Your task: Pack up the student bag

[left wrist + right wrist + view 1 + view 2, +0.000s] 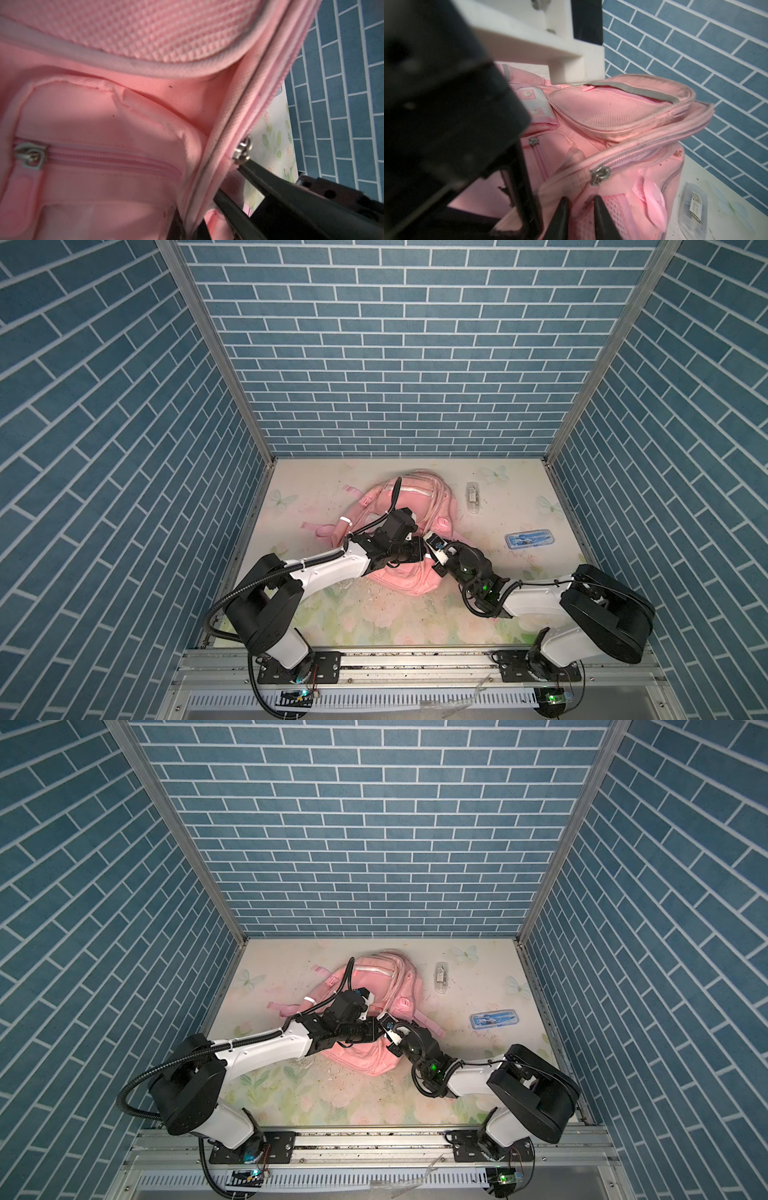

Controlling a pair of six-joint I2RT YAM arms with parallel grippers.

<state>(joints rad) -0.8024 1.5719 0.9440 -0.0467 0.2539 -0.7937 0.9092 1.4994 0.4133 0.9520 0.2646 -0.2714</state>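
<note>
The trailing pink straps lie across the bag (401,585) from my left gripper, so it needs to pull the bag's rim toward them next and release it.
The student bag (401,585) (365,1058), a pink backpack, lies in the middle of the table in both top views. Both grippers meet over its centre. My left gripper (419,551) (188,229) is shut on the edge of the bag's opened main compartment, with the pink rim between its fingers. My right gripper (428,540) (581,209) pinches the pink pull tab of a silver zipper slider (600,175) (242,149). The bag's inner zipped pocket (112,164) shows in the left wrist view. What lies deeper inside the bag is hidden.
A clear case with a small metal item (473,497) (693,207) lies right of the bag near the back wall. A blue-tinted clear case (530,539) (494,1019) sits further right. Pink straps (320,529) trail to the bag's left. Blue brick walls enclose the table on three sides.
</note>
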